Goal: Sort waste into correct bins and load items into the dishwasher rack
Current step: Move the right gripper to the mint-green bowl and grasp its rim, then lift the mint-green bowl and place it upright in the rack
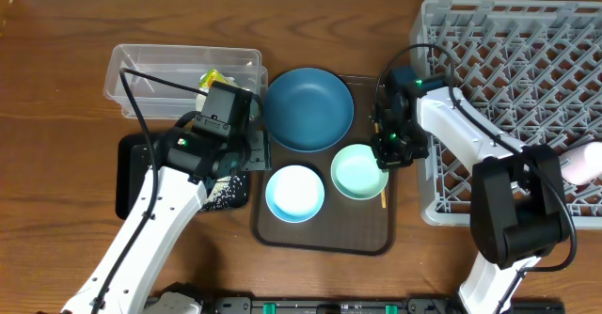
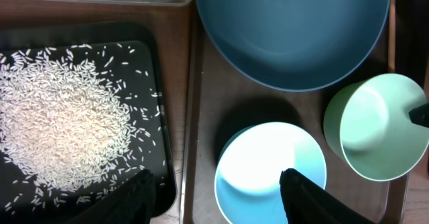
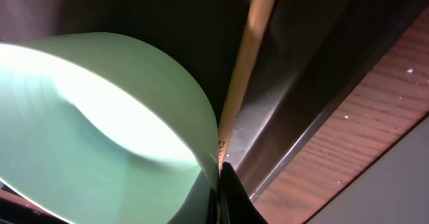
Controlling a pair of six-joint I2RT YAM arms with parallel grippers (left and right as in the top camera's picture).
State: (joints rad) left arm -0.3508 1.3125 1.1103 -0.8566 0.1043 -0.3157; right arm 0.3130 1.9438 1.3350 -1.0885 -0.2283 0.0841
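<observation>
Empty rack wires beyond the pink cup are to the right of my right gripper in the overhead view. My right gripper needs to lift, swing there, lower and release the mint-green bowl (image 1: 358, 173).
My right gripper (image 1: 388, 154) is shut on the rim of the mint-green bowl (image 1: 358, 173), which also fills the right wrist view (image 3: 100, 130). A thin wooden stick (image 3: 248, 56) lies beside the bowl on the brown tray. My left gripper (image 2: 214, 197) is open and empty. It hovers between the white light-blue-rimmed bowl (image 2: 268, 163) and the black tray (image 2: 164, 117) holding loose rice (image 2: 60, 123). The dark blue bowl (image 1: 308, 108) sits behind them. The clear tub (image 1: 179, 70) holds the snack wrapper (image 1: 212, 78). The grey rack (image 1: 527, 70) holds a pink cup (image 1: 585, 161). The tissue is not in view.
The three bowls stand close together on the brown serving tray (image 1: 320, 237), between the black tray on the left and the rack on the right. A narrow strip of wooden table (image 3: 375, 96) separates the serving tray from the rack.
</observation>
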